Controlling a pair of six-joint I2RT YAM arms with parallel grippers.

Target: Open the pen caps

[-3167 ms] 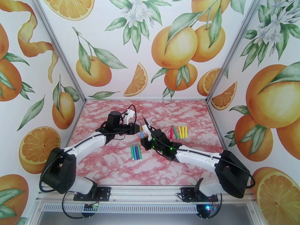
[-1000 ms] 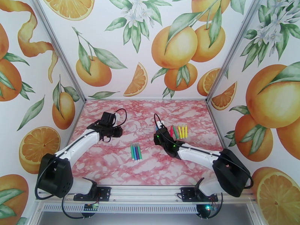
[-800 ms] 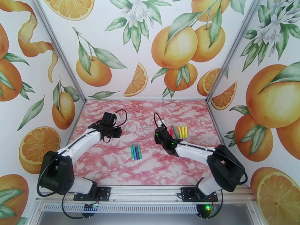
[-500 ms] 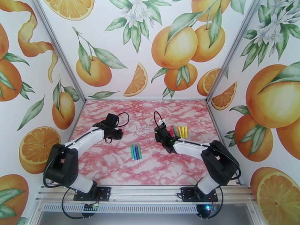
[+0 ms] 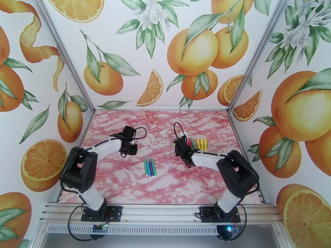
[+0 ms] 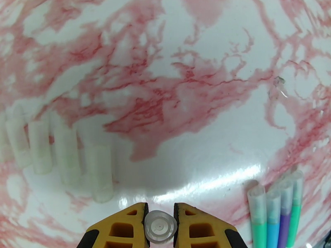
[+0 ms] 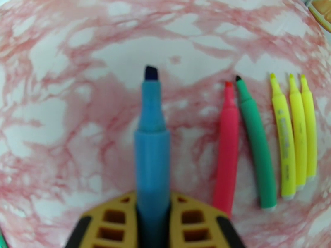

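I will next lower my left gripper to the bare marble beside the nearest loose clear cap and let go of its cap there, because that spot beside the row is empty.
A clear pen cap (image 6: 160, 226) is pinched end-on between the yellow fingers of my left gripper (image 6: 160, 220), low over the table left of centre (image 5: 131, 149). Several loose clear caps (image 6: 62, 156) lie in a row ahead on its left. Several capped pens (image 6: 275, 215), green, blue and purple, lie side by side near mid-table (image 5: 149, 167). My right gripper (image 7: 152, 215) is shut on an uncapped blue pen (image 7: 152, 149), tip pointing away, just left of a row of uncapped pens: pink (image 7: 226, 149), green (image 7: 256, 149) and three yellow (image 7: 296, 137).
The pink marble tabletop (image 5: 124, 182) is walled on three sides by orange-print panels (image 5: 165, 50). Both arms are folded low, elbows forward of the near rail (image 5: 161, 209). Bare marble lies between the two pen groups and toward the near edge.
The grippers, together at mid-table three seconds ago, have pulled apart, left with the cap, right with the blue pen. Over the last second both elbows swung forward and inward, and the grippers shifted slightly right.
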